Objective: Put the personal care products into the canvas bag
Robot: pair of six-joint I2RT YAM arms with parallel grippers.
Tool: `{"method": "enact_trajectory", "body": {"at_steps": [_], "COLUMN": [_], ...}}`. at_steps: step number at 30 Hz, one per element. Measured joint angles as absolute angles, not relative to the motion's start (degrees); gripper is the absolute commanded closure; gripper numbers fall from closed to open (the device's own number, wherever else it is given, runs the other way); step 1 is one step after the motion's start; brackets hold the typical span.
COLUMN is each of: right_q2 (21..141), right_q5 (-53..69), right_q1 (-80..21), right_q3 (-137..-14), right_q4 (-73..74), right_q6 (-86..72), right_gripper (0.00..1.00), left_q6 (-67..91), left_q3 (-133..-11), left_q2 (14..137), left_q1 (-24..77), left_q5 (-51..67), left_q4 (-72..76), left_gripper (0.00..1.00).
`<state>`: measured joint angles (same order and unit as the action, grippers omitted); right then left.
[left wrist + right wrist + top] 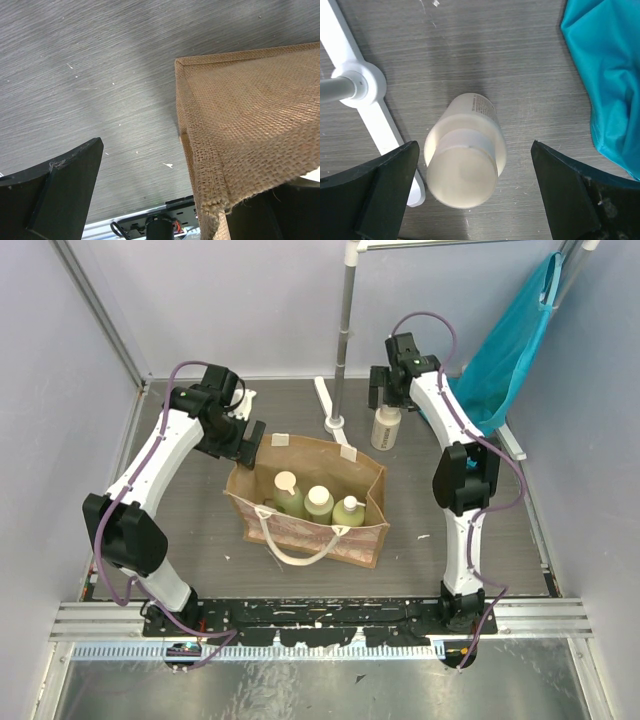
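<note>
I will lower my right gripper around the fourth bottle's shoulder (387, 415) (466, 134), below the cream cap, and then close it.
The tan canvas bag (350, 542) stands open mid-table with three pale yellow-green bottles (319, 502) upright inside. A fourth bottle (385, 428) with a cream cap stands on the table behind the bag's right rear corner. My right gripper (387, 398) hovers just above it, open. In the right wrist view its fingers straddle the bottle (465, 160) without touching. My left gripper (248, 445) is open at the bag's left rear corner. In the left wrist view the bag's burlap corner (240, 125) lies over the right finger (285, 215).
A white stand base (335, 412) with a metal pole sits just left of the loose bottle, close to my right gripper's left finger (380, 195). A teal cloth (510, 350) hangs at the back right, also in the right wrist view (605, 75). Grey walls enclose the table.
</note>
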<state>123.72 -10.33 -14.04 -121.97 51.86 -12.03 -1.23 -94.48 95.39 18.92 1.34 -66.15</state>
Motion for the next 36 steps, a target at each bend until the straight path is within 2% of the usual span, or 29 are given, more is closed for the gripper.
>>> {"method": "enact_trajectory", "body": {"at_steps": [13, 24, 26, 30, 32, 36], "right_q2": [128.4, 130.2, 130.2, 130.1, 130.0, 129.6], "right_q5": [-6.7, -6.5, -6.5, -6.7, -6.7, -6.7], "right_q1": [-13.7, -13.7, -13.7, -13.7, -13.7, -13.7], "right_q3": [-122.6, -122.3, -122.2, -121.9, -121.7, -121.1], "right_q4": [54.9, 54.2, 53.8, 53.6, 53.4, 53.0], "right_q6": [-11.9, -10.3, -10.0, -9.1, -8.9, -8.7], "right_gripper": [0.02, 0.26, 0.33, 0.55, 0.63, 0.7], "left_q6": [-0.8, -0.1, 0.1, 0.3, 0.3, 0.3], "left_q3": [-94.5, -94.5, -94.5, -94.5, -94.5, -94.5], "left_q2": [95.4, 95.8, 95.9, 96.1, 96.1, 96.1], "left_q1": [18.9, 18.9, 18.9, 18.9, 18.9, 18.9], "left_q5": [0.6, 0.5, 0.5, 0.5, 0.5, 0.5], "left_q4": [-66.3, -66.4, -66.4, -66.4, -66.4, -66.4], "left_gripper": [0.02, 0.02, 0.02, 0.02, 0.02, 0.02]}}
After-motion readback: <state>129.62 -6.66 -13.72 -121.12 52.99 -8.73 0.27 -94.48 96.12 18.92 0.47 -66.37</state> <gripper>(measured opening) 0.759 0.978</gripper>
